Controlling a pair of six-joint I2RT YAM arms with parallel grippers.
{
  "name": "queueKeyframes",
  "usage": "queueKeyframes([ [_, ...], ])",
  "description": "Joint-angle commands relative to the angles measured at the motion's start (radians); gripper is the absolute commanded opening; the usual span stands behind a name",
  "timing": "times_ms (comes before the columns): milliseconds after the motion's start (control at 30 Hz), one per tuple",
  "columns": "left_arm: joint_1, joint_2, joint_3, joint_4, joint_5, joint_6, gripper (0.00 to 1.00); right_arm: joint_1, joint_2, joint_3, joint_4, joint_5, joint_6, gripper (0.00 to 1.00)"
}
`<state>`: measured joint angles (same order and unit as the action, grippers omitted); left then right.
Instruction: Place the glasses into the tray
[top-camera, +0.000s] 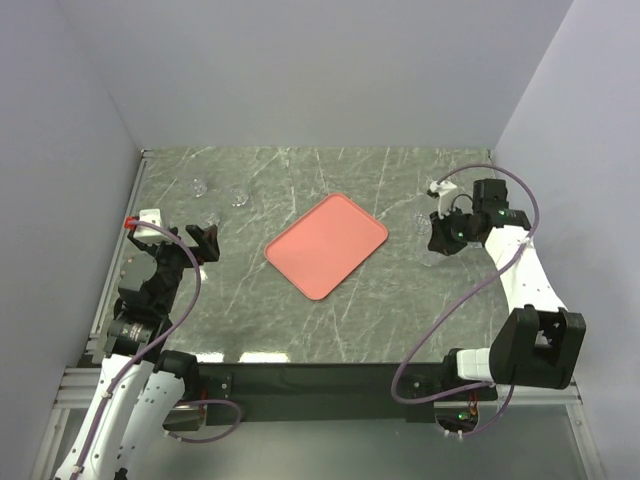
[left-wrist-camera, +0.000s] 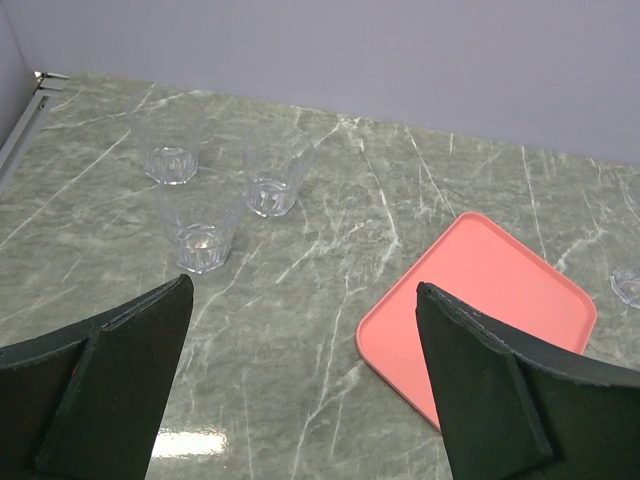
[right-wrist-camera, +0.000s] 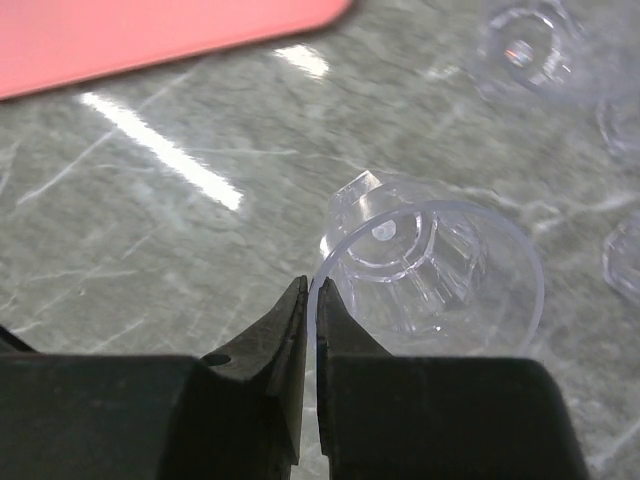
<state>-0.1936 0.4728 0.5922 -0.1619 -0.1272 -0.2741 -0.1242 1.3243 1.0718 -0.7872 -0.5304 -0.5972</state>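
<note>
The right gripper carries the glass outward and to its left in the top view to the tray's empty far corner (top-camera: 340, 209) next, and releases it there.
The salmon-pink tray (top-camera: 327, 245) lies empty mid-table; it also shows in the left wrist view (left-wrist-camera: 490, 290) and in the right wrist view (right-wrist-camera: 150, 30). My right gripper (top-camera: 440, 240) (right-wrist-camera: 312, 300) is right of the tray, shut on the rim of a clear glass (right-wrist-camera: 430, 270), one finger inside and one outside. Three more glasses (right-wrist-camera: 530, 50) stand just beyond it. My left gripper (top-camera: 205, 240) (left-wrist-camera: 303, 290) is open and empty, left of the tray. Three glasses (left-wrist-camera: 203, 235) (left-wrist-camera: 272, 185) (left-wrist-camera: 171, 160) stand ahead of it at the far left (top-camera: 212, 218).
The table top is green marble (top-camera: 300, 180), closed in by pale walls at the back and both sides. A metal rail (top-camera: 128, 230) runs along the left edge. Another glass (left-wrist-camera: 630, 285) shows past the tray's far side.
</note>
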Motion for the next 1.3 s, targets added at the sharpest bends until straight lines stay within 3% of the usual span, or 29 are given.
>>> queueKeyframes([
  [0,-0.004,-0.007,-0.014,0.044,0.020,0.019,0.99,0.055,-0.051,0.004,0.002,-0.048,-0.023,0.00],
  [233,-0.004,-0.006,-0.012,0.044,0.020,0.021,0.99,0.155,-0.050,0.060,-0.010,-0.068,-0.023,0.00],
  [533,-0.004,-0.008,-0.014,0.044,0.020,0.023,0.99,0.302,0.041,0.172,0.003,0.015,-0.013,0.00],
  [1000,-0.004,0.001,-0.017,0.047,0.020,0.029,0.99,0.526,0.406,0.526,-0.017,0.179,-0.009,0.00],
  [1267,-0.003,0.007,-0.019,0.050,0.020,0.033,0.99,0.571,0.660,0.813,-0.067,0.248,0.008,0.00],
])
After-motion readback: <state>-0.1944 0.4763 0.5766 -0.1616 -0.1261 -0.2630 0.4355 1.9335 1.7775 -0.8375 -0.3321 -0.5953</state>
